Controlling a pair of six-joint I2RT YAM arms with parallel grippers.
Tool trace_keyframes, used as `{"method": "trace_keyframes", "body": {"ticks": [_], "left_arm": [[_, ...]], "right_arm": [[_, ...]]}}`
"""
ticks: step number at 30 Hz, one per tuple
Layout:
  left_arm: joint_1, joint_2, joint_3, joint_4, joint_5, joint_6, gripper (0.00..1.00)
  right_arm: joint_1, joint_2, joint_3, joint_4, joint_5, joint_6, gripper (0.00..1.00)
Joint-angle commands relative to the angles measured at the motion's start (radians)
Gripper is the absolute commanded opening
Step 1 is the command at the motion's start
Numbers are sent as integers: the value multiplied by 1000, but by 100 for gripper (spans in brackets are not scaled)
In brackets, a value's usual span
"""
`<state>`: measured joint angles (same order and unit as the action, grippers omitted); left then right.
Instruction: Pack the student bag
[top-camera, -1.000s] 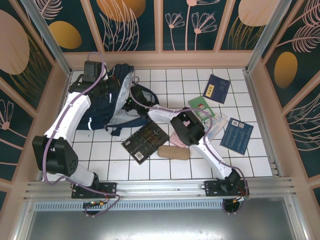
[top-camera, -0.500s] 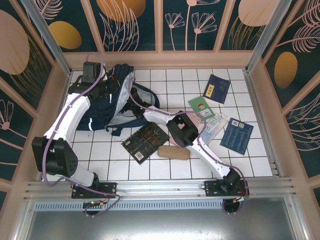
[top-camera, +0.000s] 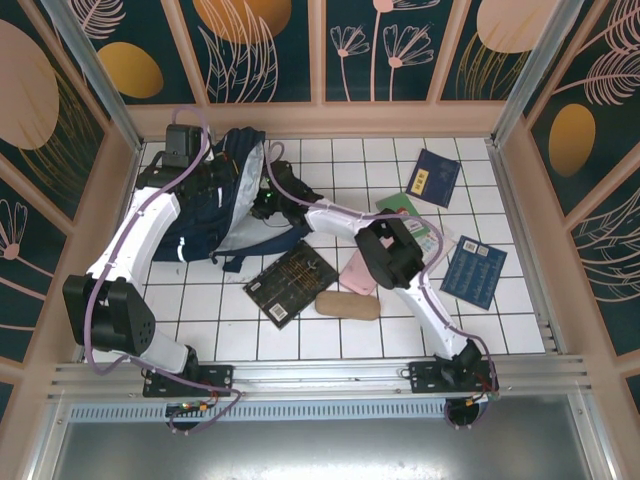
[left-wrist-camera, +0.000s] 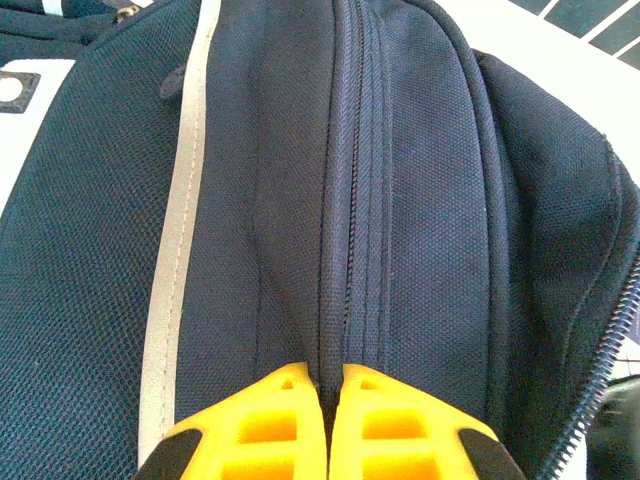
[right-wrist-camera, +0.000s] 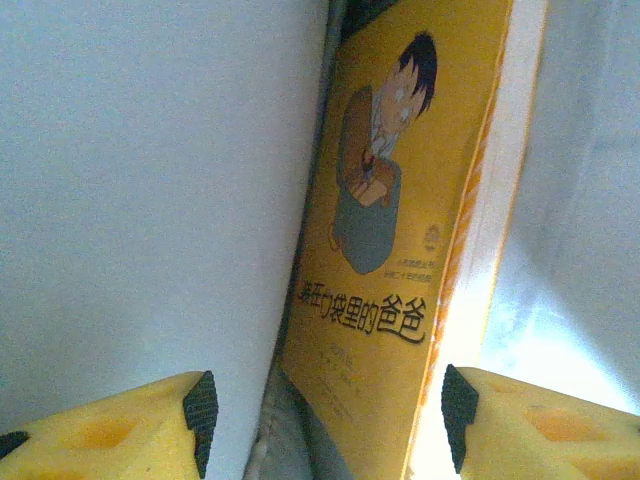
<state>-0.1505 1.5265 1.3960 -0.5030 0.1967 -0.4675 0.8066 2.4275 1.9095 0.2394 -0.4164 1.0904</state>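
Note:
My left gripper holds the navy fold and will next open wide above the bag (top-camera: 205, 215) to let it go, because the yellow book stands inside.
The student bag (top-camera: 205, 215) is a large navy backpack lying at the back left of the tiled table, its mouth facing right. My left gripper (top-camera: 224, 172) is shut on a fold of the bag's navy fabric (left-wrist-camera: 400, 200) along a zip seam, the yellow fingertips (left-wrist-camera: 285, 395) pressed together over it (left-wrist-camera: 331, 375). My right gripper (top-camera: 264, 205) reaches into the bag's mouth and is open (right-wrist-camera: 325, 410). A yellow book (right-wrist-camera: 400, 220) with a cartoon figure stands inside against the pale lining, between the spread pads, with neither pad touching it.
A black book (top-camera: 290, 283), a tan pouch (top-camera: 348, 305) and a pink item (top-camera: 356, 272) lie in front of the bag. To the right lie a green book (top-camera: 405, 212), a navy book (top-camera: 437, 177), a pale book (top-camera: 432, 250) and a blue book (top-camera: 474, 270).
My right gripper has opened inside the bag, letting go of the yellow book, and that arm's elbow has swung right. The left gripper has kept its hold.

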Motion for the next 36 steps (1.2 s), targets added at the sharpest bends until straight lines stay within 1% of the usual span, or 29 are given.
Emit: {"method": "trace_keyframes", "body": {"ticks": [1,3,5,10,11,14,15,16,18,21,22,23,24,26,28,33,36], "left_arm": [[20,-22,-7,84,-60,62,0],[22,-13,-20,87,-86,82,0],[24,-1,-32,94,-108,100,0],[25,28,-58,121,-167,117,0],[25,36,-64,126,-172,115,0],[25,47,-79,140,-164,111,0],[25,47,-89,149,-160,108,1],[25,47,-98,156,-152,106,7],[25,52,-113,164,-134,99,13],[25,56,-130,165,-117,90,15],[25,54,-134,165,-112,88,17],[25,52,-137,164,-104,87,23],[24,49,-139,162,-96,84,32],[24,38,-138,152,-78,78,45],[24,19,-141,145,-59,64,52],[23,-59,-195,152,14,25,56],[22,-111,-265,188,97,-22,56]], "right_arm": [[-14,-143,-81,-38,28,-75,63],[-21,-206,-145,-73,54,-112,62],[-28,-263,-202,-120,64,-156,58],[-32,-405,-376,-238,90,-262,44],[-31,-433,-416,-264,91,-282,41],[-17,-503,-521,-327,109,-332,30],[-10,-520,-554,-346,117,-347,28],[-2,-533,-581,-360,123,-358,27],[15,-554,-636,-386,138,-374,25],[27,-572,-714,-398,143,-371,24],[28,-575,-733,-397,147,-369,24],[28,-577,-753,-403,154,-367,24],[28,-576,-767,-412,166,-368,24],[23,-567,-781,-430,187,-375,24],[11,-555,-787,-447,213,-383,23],[-44,-520,-758,-451,246,-428,23],[-83,-479,-703,-458,248,-467,23]]}}
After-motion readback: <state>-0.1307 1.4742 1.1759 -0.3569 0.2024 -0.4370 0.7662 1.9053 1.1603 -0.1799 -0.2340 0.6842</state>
